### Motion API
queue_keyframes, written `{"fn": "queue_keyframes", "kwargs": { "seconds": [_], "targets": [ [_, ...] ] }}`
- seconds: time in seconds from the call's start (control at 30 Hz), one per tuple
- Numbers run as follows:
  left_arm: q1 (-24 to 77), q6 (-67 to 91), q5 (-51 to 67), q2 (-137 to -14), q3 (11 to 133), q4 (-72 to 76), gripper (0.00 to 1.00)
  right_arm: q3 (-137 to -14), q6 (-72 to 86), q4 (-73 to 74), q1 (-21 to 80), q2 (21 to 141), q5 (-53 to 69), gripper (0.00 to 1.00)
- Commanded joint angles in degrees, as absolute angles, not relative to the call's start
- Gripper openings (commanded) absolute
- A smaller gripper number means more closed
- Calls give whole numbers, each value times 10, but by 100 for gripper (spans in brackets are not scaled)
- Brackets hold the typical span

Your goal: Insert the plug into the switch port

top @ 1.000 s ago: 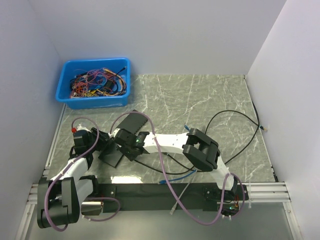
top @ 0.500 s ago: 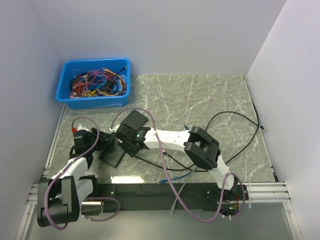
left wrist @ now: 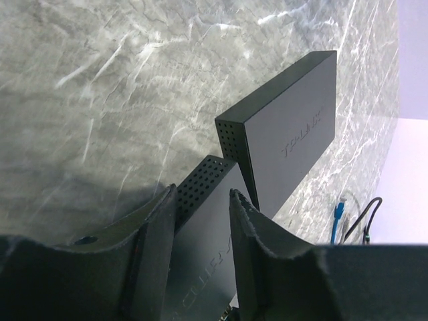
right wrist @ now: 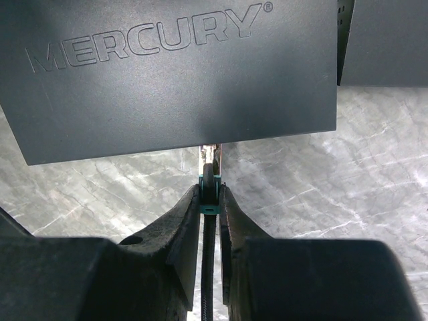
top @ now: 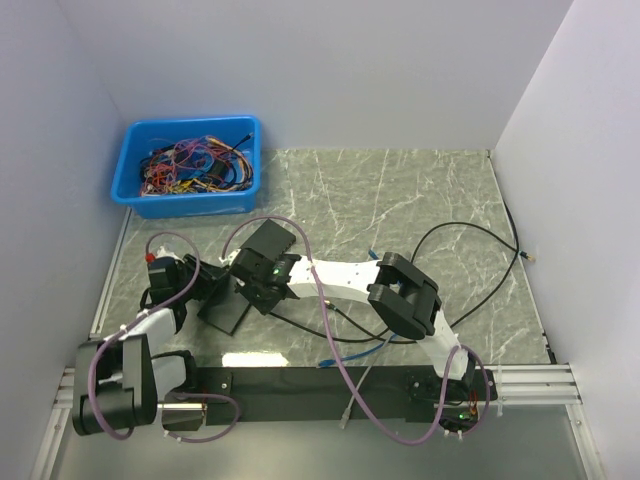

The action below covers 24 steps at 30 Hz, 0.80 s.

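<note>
My right gripper pushes the plug farther in under the switch's near edge (right wrist: 210, 143) next, then opens to release it, since metal still shows between teal boot and switch.
A black switch marked MERCURY (right wrist: 174, 73) lies at the table's near left (top: 225, 312). My right gripper (right wrist: 210, 192) is shut on the plug (right wrist: 210, 198), a teal boot on a black cable. The plug's tip runs out of sight under the switch's near edge, so the port is hidden. My left gripper (left wrist: 202, 194) is at the far end of the same switch (left wrist: 200, 234), with the top face showing between its fingers. I cannot tell whether the fingers touch it. In the top view both grippers meet at this switch, left (top: 205, 288) and right (top: 250, 285).
A second black switch (left wrist: 287, 130), marked TP-LINK, lies just beyond the first. A blue bin (top: 190, 122) of coloured wires stands at the back left. A black cable (top: 470, 235) loops over the right half, and a blue cable (top: 355, 350) lies near the front edge. White walls enclose the table.
My right wrist has shifted only slightly and still overlaps the second switch in the top view. The left arm has shifted slightly; its jaws have narrowed a little.
</note>
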State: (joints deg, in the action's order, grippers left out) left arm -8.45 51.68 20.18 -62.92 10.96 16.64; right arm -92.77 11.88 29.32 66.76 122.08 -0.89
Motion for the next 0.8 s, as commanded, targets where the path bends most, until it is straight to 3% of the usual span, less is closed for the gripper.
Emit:
{"fn": "queue_keyframes", "kwargs": {
  "seconds": [0.0,0.77],
  "targets": [
    [-79,506,266,-660,124,170,42,-960,108,215,670,1214,-18,0],
    [-16,515,260,-665,110,137,41,-891,54,61,630,1172,-18,0]
  ]
}}
